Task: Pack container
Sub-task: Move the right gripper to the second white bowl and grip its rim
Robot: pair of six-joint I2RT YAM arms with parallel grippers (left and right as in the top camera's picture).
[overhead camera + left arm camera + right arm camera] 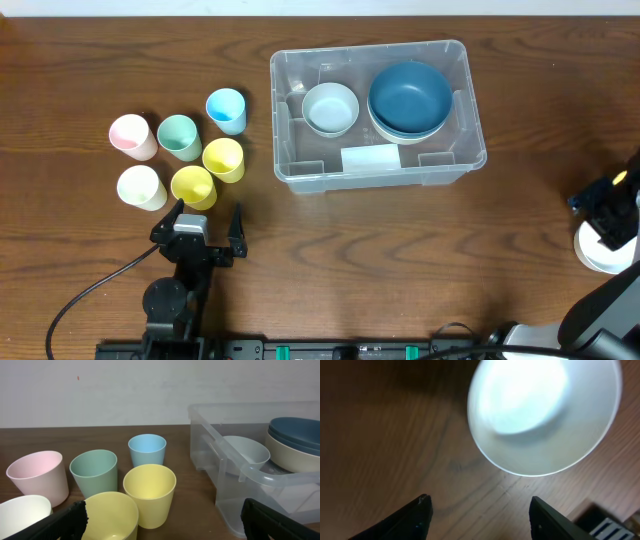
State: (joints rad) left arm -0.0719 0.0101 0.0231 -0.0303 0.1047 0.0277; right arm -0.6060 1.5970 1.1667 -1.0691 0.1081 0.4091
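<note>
The white bowl lies below the robot's right gripper, and the bowl's thin rim facing the container fits between the fingers, so the right gripper should lower its open fingers onto that rim.
The clear plastic container (378,160) sits at the back centre and holds a small pale bowl (330,108) and stacked dark blue bowls (409,98). It also shows in the left wrist view (235,460). Several cups stand to its left: pink (132,136), green (179,136), blue (227,109), two yellow (223,159) (192,186) and white (141,187). My left gripper (205,222) is open and empty just in front of the yellow cups (149,492). My right gripper (612,212) is open and empty over a white bowl (542,415) at the right edge.
The white bowl (600,250) lies near the table's right front corner, partly under my right arm. A black cable (90,295) runs from the left arm's base across the front left. Bare wood lies between the cups and the container.
</note>
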